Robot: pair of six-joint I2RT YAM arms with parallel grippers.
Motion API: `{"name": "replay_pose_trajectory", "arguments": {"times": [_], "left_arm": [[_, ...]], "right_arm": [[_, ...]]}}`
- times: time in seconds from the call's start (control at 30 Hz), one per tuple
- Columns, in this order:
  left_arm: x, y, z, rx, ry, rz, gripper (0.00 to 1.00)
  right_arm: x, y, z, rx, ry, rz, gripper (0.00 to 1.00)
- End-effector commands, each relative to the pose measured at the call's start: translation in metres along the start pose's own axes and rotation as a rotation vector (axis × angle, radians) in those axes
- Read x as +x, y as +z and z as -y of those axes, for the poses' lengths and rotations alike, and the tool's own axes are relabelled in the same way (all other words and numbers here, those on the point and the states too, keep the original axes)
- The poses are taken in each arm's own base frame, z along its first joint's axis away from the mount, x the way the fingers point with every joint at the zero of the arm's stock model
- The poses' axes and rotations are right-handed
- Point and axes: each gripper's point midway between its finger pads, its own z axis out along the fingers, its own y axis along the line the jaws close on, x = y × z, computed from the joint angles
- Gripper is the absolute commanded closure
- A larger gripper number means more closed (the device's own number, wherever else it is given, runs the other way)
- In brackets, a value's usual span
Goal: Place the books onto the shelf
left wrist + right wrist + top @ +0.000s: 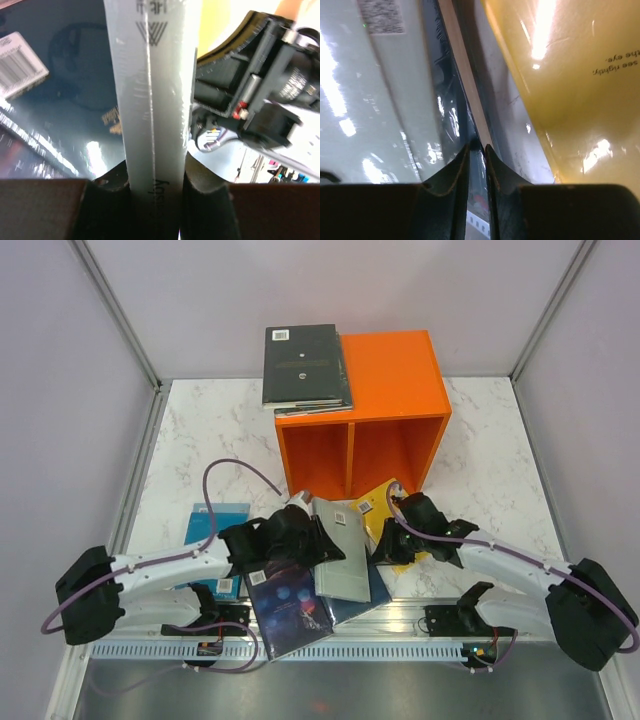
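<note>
The shelf's roof already holds a book. My left gripper will next lift the grey-green book and carry it outward to the dark book on the shelf's roof (305,365).
The orange shelf (385,415) stands mid-table with a stack of dark books (305,365) lying on its roof. In front of it lie more books: a teal one (215,523), a dark space-patterned one (290,605), a pale grey-green one (345,555), a dark blue one (372,595) under it and a yellow one (383,508). My left gripper (155,177) is shut on the spine of the grey-green book (155,90). My right gripper (477,148) is empty by the thin edge of the dark blue book (465,100), between the grey-green book (380,100) and the yellow book (570,75).
Both grippers (318,540) (388,543) work close together in front of the shelf's two open cubbies; the right gripper (260,90) shows large in the left wrist view. A metal rail (400,618) runs along the near edge. Grey walls close in the marble table (200,430).
</note>
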Motion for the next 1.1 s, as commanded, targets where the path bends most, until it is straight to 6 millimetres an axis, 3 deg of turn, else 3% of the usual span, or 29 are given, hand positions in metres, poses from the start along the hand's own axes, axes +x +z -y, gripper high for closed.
{"name": "replay_pose_trajectory", "arguments": {"times": [0.0, 0.1, 0.13, 0.2, 0.3, 0.37, 0.4, 0.43, 0.47, 0.5, 0.53, 0.57, 0.6, 0.63, 0.67, 0.7, 0.77, 0.8, 0.87, 0.93, 1.0, 1.03, 1.07], "left_arm": [[-0.024, -0.056, 0.066, 0.195, 0.072, 0.098, 0.98], [-0.024, -0.091, 0.084, 0.282, 0.101, 0.109, 0.98], [-0.026, -0.115, 0.099, 0.358, 0.11, 0.125, 0.98], [-0.024, -0.141, 0.114, 0.43, 0.142, 0.123, 0.98], [-0.032, -0.21, 0.164, 0.605, 0.226, 0.167, 0.98], [-0.038, -0.232, 0.185, 0.635, 0.293, 0.199, 0.98], [-0.046, -0.264, 0.205, 0.664, 0.312, 0.232, 0.98], [-0.054, -0.274, 0.213, 0.651, 0.321, 0.265, 0.98], [-0.069, -0.267, 0.219, 0.578, 0.329, 0.313, 0.98], [-0.078, -0.304, 0.241, 0.623, 0.348, 0.362, 0.98], [-0.087, -0.315, 0.249, 0.612, 0.365, 0.401, 0.98], [-0.104, -0.301, 0.258, 0.537, 0.393, 0.449, 0.98], [-0.116, -0.345, 0.282, 0.607, 0.405, 0.528, 0.98], [-0.122, -0.343, 0.284, 0.557, 0.435, 0.54, 0.98], [-0.14, -0.323, 0.291, 0.477, 0.471, 0.578, 0.98], [-0.151, -0.352, 0.308, 0.52, 0.476, 0.641, 0.98], [-0.177, -0.352, 0.314, 0.541, 0.484, 0.641, 0.98], [-0.191, -0.335, 0.316, 0.544, 0.472, 0.604, 0.98], [-0.217, -0.331, 0.32, 0.603, 0.46, 0.594, 0.98], [-0.236, -0.309, 0.32, 0.622, 0.447, 0.537, 0.98], [-0.263, -0.31, 0.319, 0.642, 0.437, 0.559, 0.98], [-0.279, -0.294, 0.316, 0.642, 0.418, 0.528, 0.98], [-0.287, -0.296, 0.319, 0.676, 0.424, 0.519, 0.98]], "right_arm": [[-0.004, -0.022, -0.045, -0.139, -0.054, 0.003, 0.78], [-0.01, -0.035, -0.052, -0.138, -0.075, 0.034, 0.77], [-0.009, -0.038, -0.052, -0.128, -0.074, 0.03, 0.77], [-0.012, -0.044, -0.056, -0.137, -0.083, 0.046, 0.77], [-0.012, -0.049, -0.06, -0.143, -0.084, 0.048, 0.77], [-0.013, -0.053, -0.062, -0.152, -0.09, 0.055, 0.77], [-0.013, -0.055, -0.064, -0.154, -0.092, 0.057, 0.77], [-0.013, -0.056, -0.064, -0.155, -0.095, 0.061, 0.77], [-0.014, -0.056, -0.064, -0.153, -0.098, 0.065, 0.77], [-0.015, -0.057, -0.065, -0.153, -0.098, 0.065, 0.77], [-0.015, -0.058, -0.066, -0.156, -0.1, 0.068, 0.77], [-0.015, -0.057, -0.066, -0.155, -0.1, 0.065, 0.77], [-0.016, -0.058, -0.068, -0.159, -0.101, 0.067, 0.77], [-0.017, -0.059, -0.07, -0.16, -0.1, 0.07, 0.77], [-0.018, -0.059, -0.07, -0.161, -0.099, 0.073, 0.77], [-0.02, -0.06, -0.072, -0.164, -0.103, 0.079, 0.77], [-0.022, -0.061, -0.075, -0.167, -0.104, 0.082, 0.77], [-0.023, -0.063, -0.077, -0.172, -0.108, 0.087, 0.77], [-0.024, -0.066, -0.08, -0.18, -0.109, 0.096, 0.78], [-0.025, -0.069, -0.08, -0.184, -0.105, 0.111, 0.77], [-0.023, -0.071, -0.079, -0.187, -0.096, 0.116, 0.78], [-0.023, -0.074, -0.079, -0.194, -0.096, 0.126, 0.77], [-0.022, -0.075, -0.078, -0.196, -0.085, 0.131, 0.78]]}}
